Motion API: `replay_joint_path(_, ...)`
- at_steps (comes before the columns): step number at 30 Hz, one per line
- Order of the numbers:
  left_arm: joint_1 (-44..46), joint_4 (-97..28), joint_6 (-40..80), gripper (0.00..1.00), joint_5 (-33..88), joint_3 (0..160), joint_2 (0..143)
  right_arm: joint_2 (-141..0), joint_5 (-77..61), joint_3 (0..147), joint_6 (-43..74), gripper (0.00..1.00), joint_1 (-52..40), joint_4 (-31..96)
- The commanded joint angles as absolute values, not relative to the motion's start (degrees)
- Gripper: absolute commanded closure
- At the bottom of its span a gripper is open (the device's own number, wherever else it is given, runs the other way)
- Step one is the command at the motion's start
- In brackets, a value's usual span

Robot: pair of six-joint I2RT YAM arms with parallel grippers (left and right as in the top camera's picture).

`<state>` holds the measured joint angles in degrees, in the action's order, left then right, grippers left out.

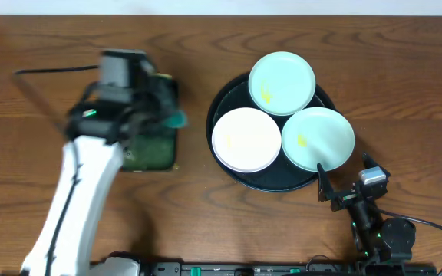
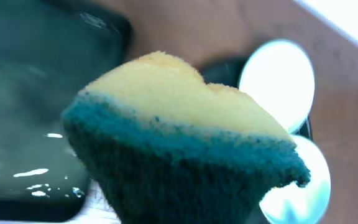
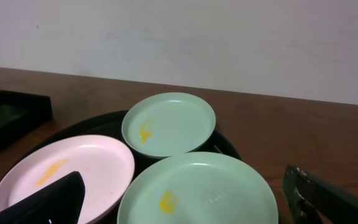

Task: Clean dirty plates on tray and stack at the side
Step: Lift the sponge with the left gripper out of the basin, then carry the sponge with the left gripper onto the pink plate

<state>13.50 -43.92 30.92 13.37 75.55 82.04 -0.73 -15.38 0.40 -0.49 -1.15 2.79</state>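
Observation:
The pink plate has a yellow smear on it, so my left gripper needs to move across from the green tray and bring the sponge down onto the plate.
Three plates lie on the round black tray (image 1: 273, 186): a pink plate (image 1: 245, 139) with a faint yellow smear, a mint plate (image 1: 282, 83) at the back and another mint plate (image 1: 318, 138) on the right, both with yellow smears. My left gripper (image 1: 167, 115) hovers over the green rectangular tray, shut on a yellow-and-teal sponge (image 2: 179, 137) that hides its fingers in the left wrist view. My right gripper (image 1: 344, 180) is open near the tray's front right rim. In the right wrist view, the near mint plate (image 3: 197, 190) lies between its fingers (image 3: 48, 202).
A small dark-green rectangular tray (image 1: 152, 149), wet and glossy inside, sits left of the black tray. Bare wooden table surrounds both trays. A wall stands behind the table's far edge.

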Motion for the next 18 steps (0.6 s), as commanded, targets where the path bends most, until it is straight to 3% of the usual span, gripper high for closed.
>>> replay_joint_path(1, 20.1, -41.8, 36.6, 0.92, 14.5, 73.2, 88.2, -0.7, -15.0, 0.3, -0.9, 0.01, -1.8, 3.0)
replay_joint_path(10, 34.1, -30.0, 39.4, 0.93, 14.0, 73.2, 104.8, -0.7, -15.0, 0.3, -0.9, 0.01, -1.8, 3.0)
replay_joint_path(18, 36.8, -28.9, 47.5, 0.92, 3.9, 73.2, 110.4, -0.7, -15.0, 0.3, -0.9, 0.01, -1.8, 3.0)
